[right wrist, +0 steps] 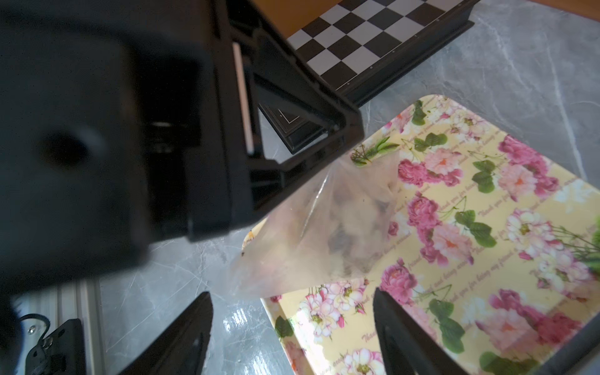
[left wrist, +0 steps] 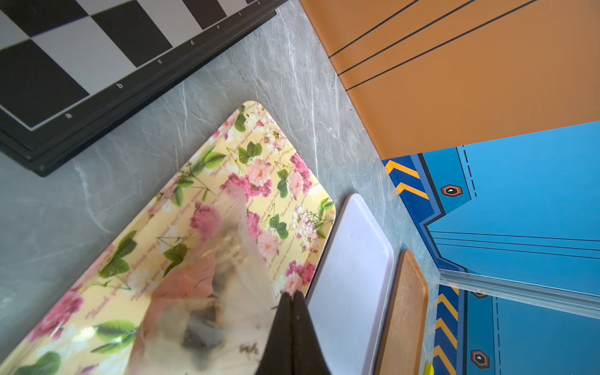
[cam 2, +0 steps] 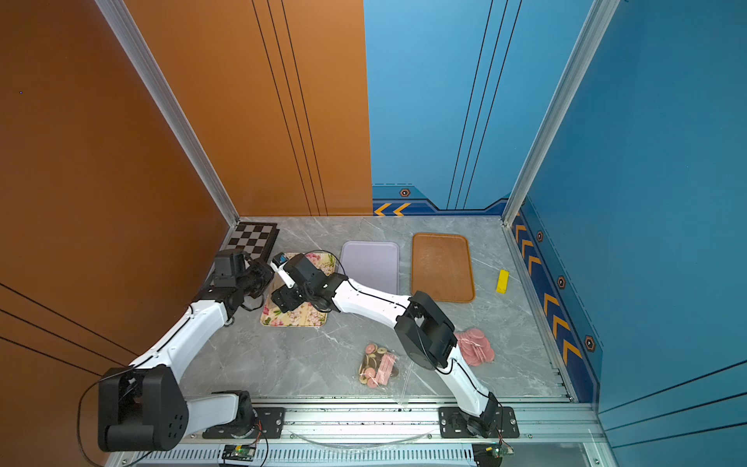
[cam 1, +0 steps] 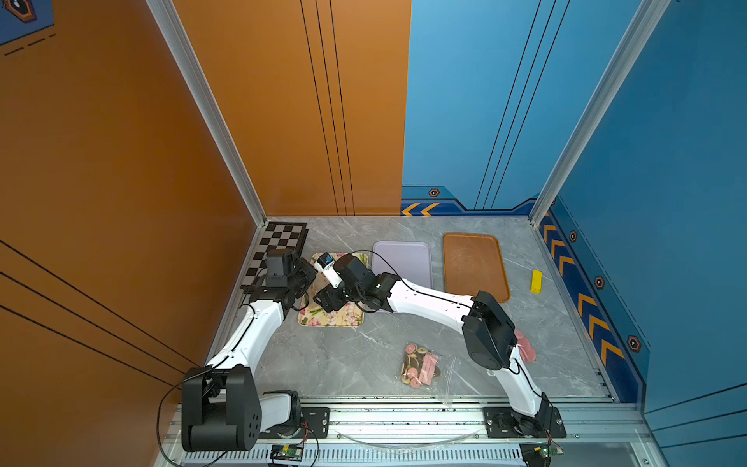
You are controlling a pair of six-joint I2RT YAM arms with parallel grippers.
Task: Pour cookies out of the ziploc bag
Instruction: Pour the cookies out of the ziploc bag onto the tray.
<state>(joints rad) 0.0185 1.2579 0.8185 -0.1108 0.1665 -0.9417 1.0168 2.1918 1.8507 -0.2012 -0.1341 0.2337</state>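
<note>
The bag already hangs over the floral tray [cam 1: 347,319] [left wrist: 187,268], which lies below my left gripper. The bag's edge goes down toward that tray with my left gripper next and is released.
My left gripper [left wrist: 292,296] is shut on the edge of a clear ziploc bag [left wrist: 233,285]. The bag [right wrist: 328,224] hangs from its fingers [right wrist: 347,130] over the corner of a floral tray [right wrist: 487,266]. Inside it the cookies [right wrist: 354,233] show only as blurred brown and pink shapes. My right gripper [right wrist: 292,293] stands open just beside the bag with nothing between its jaws. In both top views the arms hide this bag, and the two grippers [cam 1: 309,283] [cam 2: 283,301] meet over the floral tray [cam 1: 347,319].
A second clear bag of cookies [cam 1: 418,366] lies at the table's front, and a pile of pink discs [cam 2: 475,347] lies behind the right arm. A chessboard [cam 1: 279,242], lilac tray [cam 1: 402,260], brown tray [cam 1: 475,265] and yellow block [cam 1: 536,281] sit further back.
</note>
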